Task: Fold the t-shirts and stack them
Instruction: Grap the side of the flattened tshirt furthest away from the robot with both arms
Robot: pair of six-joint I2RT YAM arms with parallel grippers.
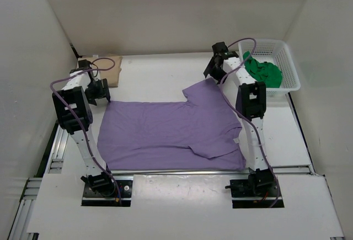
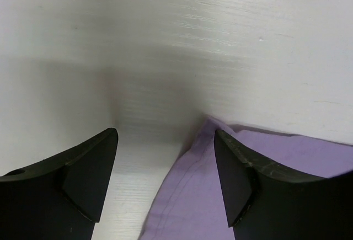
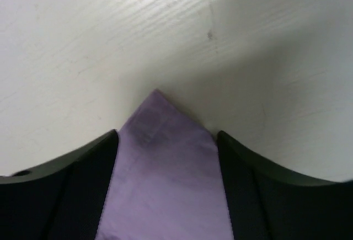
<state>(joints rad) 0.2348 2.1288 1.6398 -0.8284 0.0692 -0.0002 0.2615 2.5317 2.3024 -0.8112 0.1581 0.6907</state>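
Observation:
My left gripper moves to the right in the left wrist view next and closes on the t-shirt's hemmed purple corner (image 1: 111, 103) (image 2: 208, 129), since the corner is by one finger.
A light purple t-shirt (image 1: 165, 135) lies spread flat in the middle of the table, one sleeve pointing to the back right. My left gripper (image 1: 98, 94) hangs open over its far left corner; in the left wrist view (image 2: 165, 179) the hemmed purple corner (image 2: 209, 196) lies flat on the table by the right finger. My right gripper (image 1: 212, 69) stands open over the sleeve's tip, and the purple point (image 3: 165, 163) lies between its fingers in the right wrist view (image 3: 167, 165). A folded tan t-shirt (image 1: 110, 69) rests at the back left. A green t-shirt (image 1: 263, 72) sits crumpled in the basket.
A white lattice basket (image 1: 289, 66) stands at the back right, against the right wall. White walls close in the table on the left, back and right. Purple cables loop above both arms. Bare white tabletop (image 1: 160, 72) lies behind the purple shirt.

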